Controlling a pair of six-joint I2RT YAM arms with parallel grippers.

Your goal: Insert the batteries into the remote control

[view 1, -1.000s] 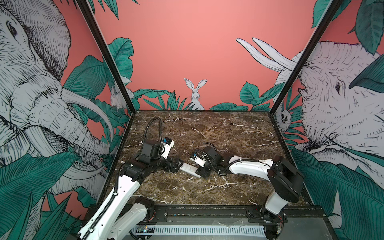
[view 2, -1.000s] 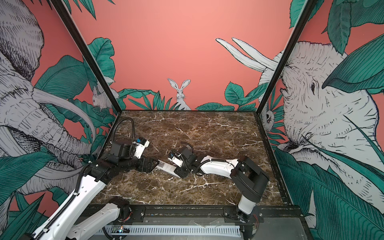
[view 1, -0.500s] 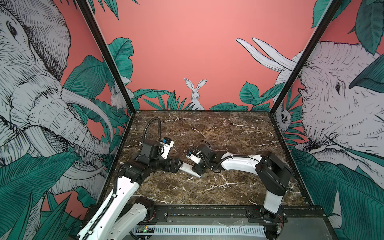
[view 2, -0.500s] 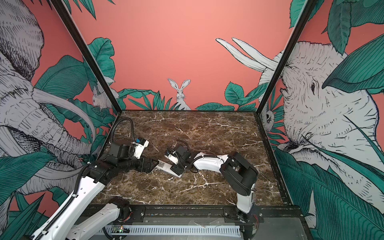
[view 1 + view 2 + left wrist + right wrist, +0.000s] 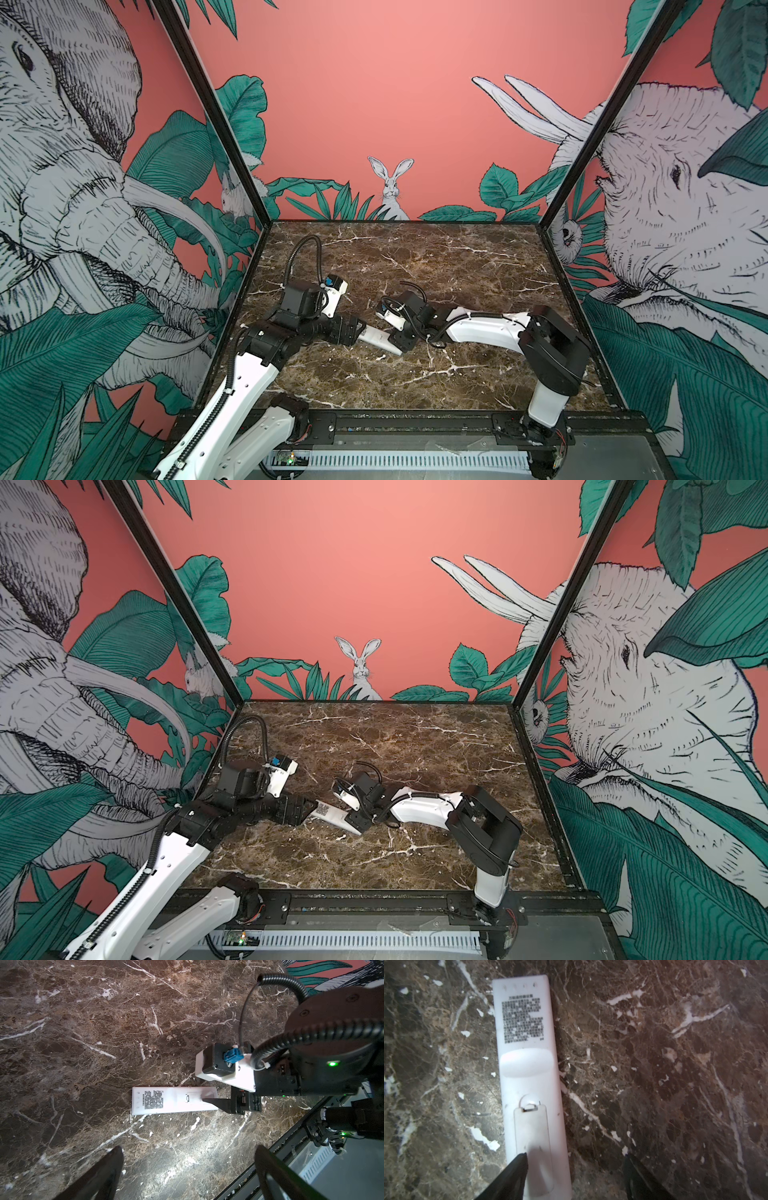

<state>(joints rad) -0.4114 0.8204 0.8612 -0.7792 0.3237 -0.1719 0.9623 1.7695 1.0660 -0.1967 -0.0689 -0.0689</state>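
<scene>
My right gripper will next move left and down to straddle the remote control. The battery cover's latch end point(image 5: 387, 345) point(image 5: 531, 1120) is ahead and to the left of my gripper's fingertips, and only the left finger sticks out over the cover.
The remote control point(image 5: 529, 1074) lies face down on the marble table, a long white bar with printed text on its back and its small battery cover point(image 5: 532, 1136) closed. In both top views the remote control point(image 5: 380, 338) point(image 5: 332, 814) lies between the two arms. My right gripper point(image 5: 575, 1156) is open at the cover end. One of its fingertips point(image 5: 521, 1159) is over the cover and the other is beside the remote over bare marble. My left gripper point(image 5: 188, 1150) is open and empty, hovering near the remote's printed end point(image 5: 152, 1099). The batteries are out of view.
The black front rail point(image 5: 415, 415) bounds the marble table point(image 5: 436, 266) at the near side. Patterned walls close the left, back and right. The left arm's cable loop point(image 5: 305, 257) rises behind its wrist. The right arm's elbow point(image 5: 552, 345) sits low at the right.
The right arm's elbow has swung a little to the left and its gripper has edged along the remote's cover end. The remote and the left arm have stayed put.
</scene>
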